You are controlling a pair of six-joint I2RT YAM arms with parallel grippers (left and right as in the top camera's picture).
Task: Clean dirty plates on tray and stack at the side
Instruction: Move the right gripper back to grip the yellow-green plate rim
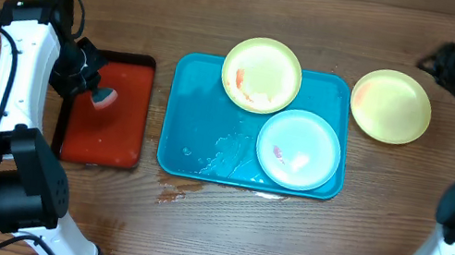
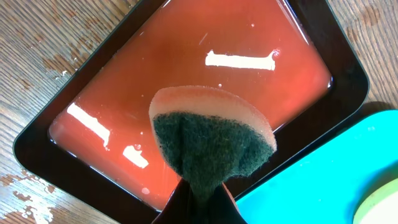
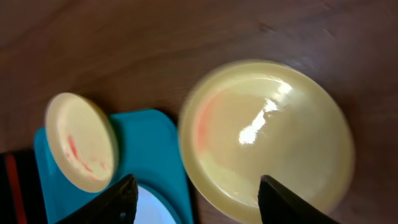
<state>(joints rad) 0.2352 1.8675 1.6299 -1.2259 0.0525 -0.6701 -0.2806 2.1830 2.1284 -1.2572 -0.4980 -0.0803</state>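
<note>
My right gripper will next cross to the turquoise tray [image 1: 198, 132] and go down onto its yellow-green plate's rim facing the table plate, because orange smears dirty that plate's top.
The turquoise tray [image 1: 198, 132] holds a yellow-green plate [image 1: 261, 74] with orange smears at its far edge and a light blue plate [image 1: 298, 148] with red smears at its near right. A second yellow-green plate [image 1: 390, 106] lies on the table to the right of the tray, with a faint orange tint at its left. My left gripper [image 1: 89, 84] is shut on a sponge [image 2: 211, 140], green scrub side up, over the red tray [image 1: 103, 139]. My right gripper [image 3: 198, 183] is open and empty above the plate on the table [image 3: 267, 137].
The red tray [image 2: 186, 50] with a black rim holds reddish liquid and stands left of the turquoise tray [image 2: 311, 180]. Water lies on the turquoise tray's near left part. A small wet smear [image 1: 173, 195] is on the wood in front of it.
</note>
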